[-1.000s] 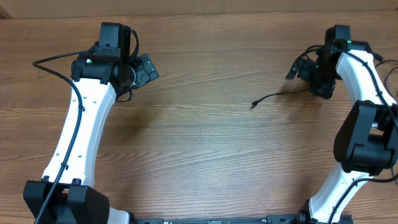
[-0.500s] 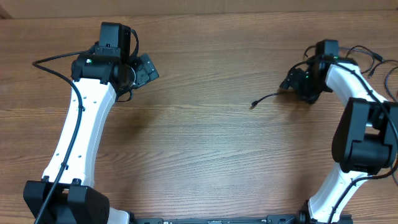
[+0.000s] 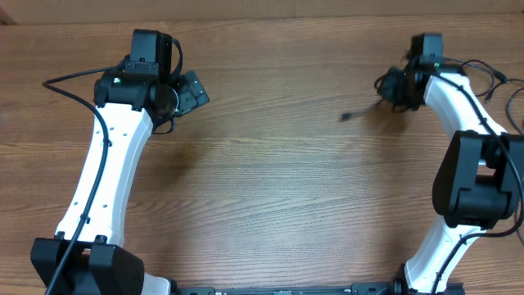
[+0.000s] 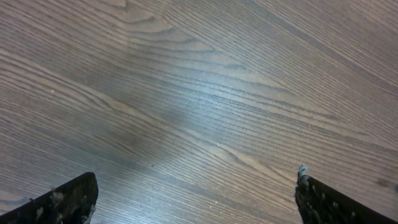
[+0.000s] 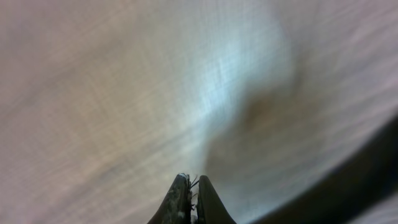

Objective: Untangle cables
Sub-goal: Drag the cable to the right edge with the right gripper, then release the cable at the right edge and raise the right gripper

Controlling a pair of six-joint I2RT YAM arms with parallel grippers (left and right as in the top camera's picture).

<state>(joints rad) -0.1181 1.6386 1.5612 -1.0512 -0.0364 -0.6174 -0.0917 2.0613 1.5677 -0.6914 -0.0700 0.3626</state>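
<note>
I will next move my right gripper toward the other black cords, to its right in the overhead view, and release the cable [image 3: 347, 116] where they already gather.
A thin black cable [image 3: 347, 116] hangs blurred at the back right of the wooden table [image 3: 270, 188], its small plug end pointing left. My right gripper [image 3: 391, 87] holds its other end. In the right wrist view the right gripper [image 5: 193, 181] is shut, and fine black strands stick out from the frayed fingertips. My left gripper [image 3: 190, 92] is far away at the back left, open over bare wood. In the left wrist view only the left gripper's [image 4: 196, 202] two wide-apart fingertips show, with nothing between them.
More thin black cords [image 3: 490, 79] lie at the far right edge behind the right arm [image 3: 471, 123]. The left arm [image 3: 106, 164] reaches along the table's left side, with its own thick black lead [image 3: 70, 86] looping out to the left.
My right gripper has closed on the cable and moved back and up. The cable's plug end has left the table and shifted right. The left arm has not moved.
</note>
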